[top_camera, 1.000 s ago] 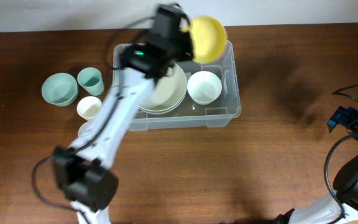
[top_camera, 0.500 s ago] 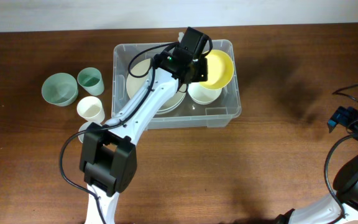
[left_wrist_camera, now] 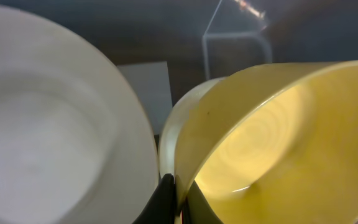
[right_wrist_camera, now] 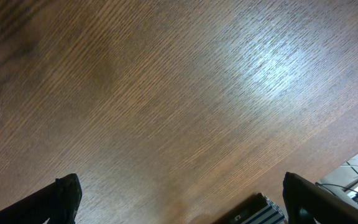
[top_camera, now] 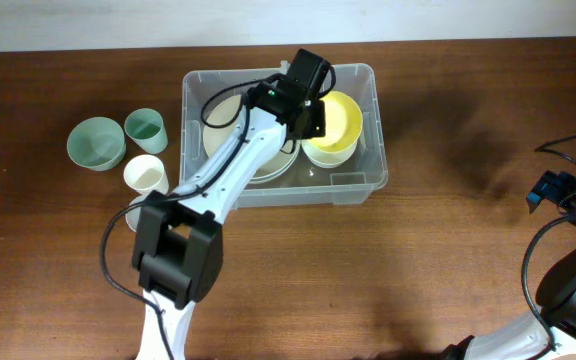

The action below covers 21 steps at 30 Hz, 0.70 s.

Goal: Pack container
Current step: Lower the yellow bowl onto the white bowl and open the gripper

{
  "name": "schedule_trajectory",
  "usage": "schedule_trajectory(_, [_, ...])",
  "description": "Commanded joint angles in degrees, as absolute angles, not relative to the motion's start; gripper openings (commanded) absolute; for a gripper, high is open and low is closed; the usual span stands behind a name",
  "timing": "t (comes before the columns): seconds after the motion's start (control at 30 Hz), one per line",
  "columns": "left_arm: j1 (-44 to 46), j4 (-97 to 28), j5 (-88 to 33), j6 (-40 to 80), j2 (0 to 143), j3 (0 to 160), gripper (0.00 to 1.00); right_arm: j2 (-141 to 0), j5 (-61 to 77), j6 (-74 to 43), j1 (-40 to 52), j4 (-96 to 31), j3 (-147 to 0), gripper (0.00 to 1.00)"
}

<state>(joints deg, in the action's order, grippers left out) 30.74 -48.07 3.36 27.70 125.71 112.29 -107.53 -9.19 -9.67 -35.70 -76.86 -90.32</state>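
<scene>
My left gripper is above the white bowl (top_camera: 325, 160) (left_wrist_camera: 171, 130) with the tilted yellow bowl, so I will next lower it into the white bowl and release the yellow bowl's rim.
The container (top_camera: 286, 192), a large clear bin, stands at the middle of the table. Inside it, white plates (top_camera: 260, 158) are stacked on the left and a white bowl (top_camera: 325, 160) sits on the right. A yellow bowl (top_camera: 340, 122) rests tilted in that white bowl. My left gripper (top_camera: 311, 116) is shut on the yellow bowl's left rim. The left wrist view shows the fingers (left_wrist_camera: 164, 200) pinching the yellow bowl (left_wrist_camera: 278, 143), with the white bowl's edge (left_wrist_camera: 184, 107) behind it and a plate (left_wrist_camera: 55, 137) on the left. My right gripper (right_wrist_camera: 179, 202) hangs wide open over bare wood.
Left of the container stand a pale green bowl (top_camera: 95, 142), a green cup (top_camera: 145, 128) and a white cup (top_camera: 145, 174). The right arm (top_camera: 568, 210) with its cables stays at the table's right edge. A white label (left_wrist_camera: 145, 87) lies on the bin's base.
My left gripper has brought the yellow bowl down from above the container's far rim into the bin, onto the white bowl. The right arm has not moved.
</scene>
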Motion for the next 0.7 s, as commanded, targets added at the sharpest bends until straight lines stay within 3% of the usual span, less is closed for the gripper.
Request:
schedule_trajectory(0.0, [30.59, -48.03, 1.65, 27.40, 127.39, 112.55, 0.07, -106.48, -9.69, -9.85, -35.97, -76.88, -91.07, 0.99])
schedule_trajectory(0.67, [30.59, -48.88, -0.30, 27.40, 127.50, 112.55, 0.09, -106.48, -9.69, -9.87, -35.97, -76.88, -91.07, 0.99])
